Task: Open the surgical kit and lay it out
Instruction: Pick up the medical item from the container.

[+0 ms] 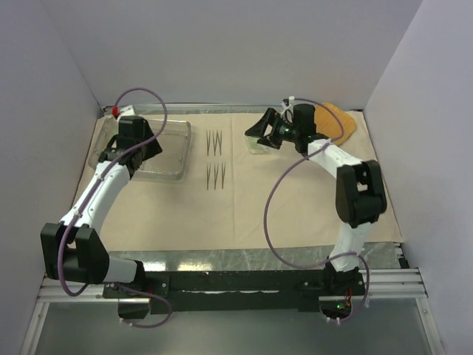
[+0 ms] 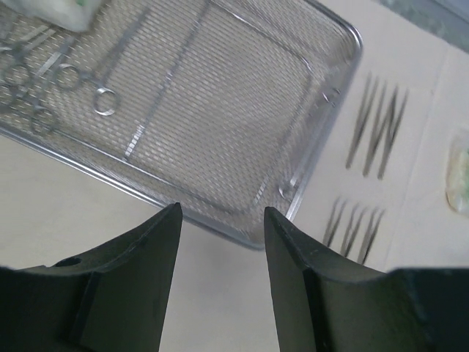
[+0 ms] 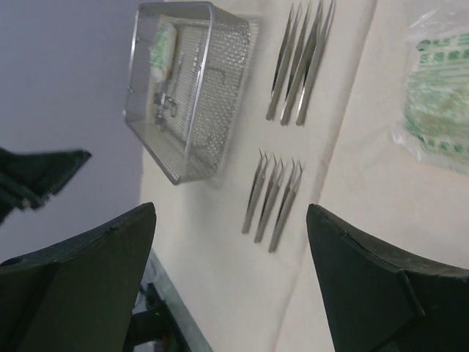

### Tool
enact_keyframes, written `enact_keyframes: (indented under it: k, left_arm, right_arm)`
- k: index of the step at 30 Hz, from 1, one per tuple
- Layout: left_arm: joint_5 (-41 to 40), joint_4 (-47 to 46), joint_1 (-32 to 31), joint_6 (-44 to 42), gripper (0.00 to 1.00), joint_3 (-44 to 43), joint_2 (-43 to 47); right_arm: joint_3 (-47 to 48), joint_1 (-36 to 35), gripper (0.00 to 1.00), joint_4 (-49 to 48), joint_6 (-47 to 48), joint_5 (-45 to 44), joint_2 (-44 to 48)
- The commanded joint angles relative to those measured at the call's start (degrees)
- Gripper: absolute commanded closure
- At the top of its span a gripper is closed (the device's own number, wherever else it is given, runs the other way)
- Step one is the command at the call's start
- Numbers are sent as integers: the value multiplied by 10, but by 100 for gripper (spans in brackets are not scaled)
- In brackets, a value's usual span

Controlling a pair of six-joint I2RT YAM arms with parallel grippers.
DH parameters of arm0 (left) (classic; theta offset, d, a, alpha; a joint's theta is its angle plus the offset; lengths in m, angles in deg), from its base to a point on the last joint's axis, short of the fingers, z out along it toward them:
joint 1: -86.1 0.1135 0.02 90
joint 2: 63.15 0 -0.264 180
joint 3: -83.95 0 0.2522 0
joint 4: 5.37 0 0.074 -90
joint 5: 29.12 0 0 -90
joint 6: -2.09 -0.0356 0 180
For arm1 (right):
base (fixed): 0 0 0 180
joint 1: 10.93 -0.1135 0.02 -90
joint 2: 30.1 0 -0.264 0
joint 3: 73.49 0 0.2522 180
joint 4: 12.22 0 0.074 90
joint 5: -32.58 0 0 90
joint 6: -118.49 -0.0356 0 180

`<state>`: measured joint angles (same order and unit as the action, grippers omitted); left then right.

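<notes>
My left gripper should next move toward the left in the top view, then down onto the near edge of the green-white packet, because the packet is lying over the forceps.
The beige wrapping cloth [image 1: 295, 207] lies spread flat over the table. On its left stands the steel wire-mesh tray [image 1: 176, 151] [image 2: 242, 132] [image 3: 220, 66], holding ring-handled forceps [image 2: 88, 81] [image 3: 165, 103] and one green-white packet [image 2: 62, 11] [image 3: 163, 45]. Two rows of thin tweezers [image 1: 214, 142] [image 1: 216, 176] [image 2: 377, 132] [image 3: 299, 62] lie on the cloth right of the tray. A second packet [image 1: 257, 146] [image 3: 440, 95] lies further right. My left gripper [image 1: 139, 151] [image 2: 222, 220] hovers open at the tray's near edge, empty. Open wide and empty, my right gripper [image 1: 261, 132] [image 3: 231, 213] hangs just above that second packet.
An orange woven pad [image 1: 336, 122] lies at the back right, partly under my right arm. Grey walls close in the left, back and right. A metal strip [image 1: 244, 259] runs along the cloth's near edge.
</notes>
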<state>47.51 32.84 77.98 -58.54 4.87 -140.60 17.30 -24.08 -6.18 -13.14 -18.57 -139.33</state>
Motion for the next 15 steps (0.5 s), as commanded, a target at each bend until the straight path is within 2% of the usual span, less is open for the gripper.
enact_keyframes:
  k: [1,7,15]
  left_arm:
    - [25,-36,76,-3,45,-55,-37]
    - [54,-57,174,-5,46,-113,-133]
    - [97,-70,260,59,48,-189,-281]
  right_arm:
    - [-50,-9,9,153,123,-88,105]
    - [-109,-21,9,182,156,-132,175]
    - [-162,-21,8,167,168,-139,204]
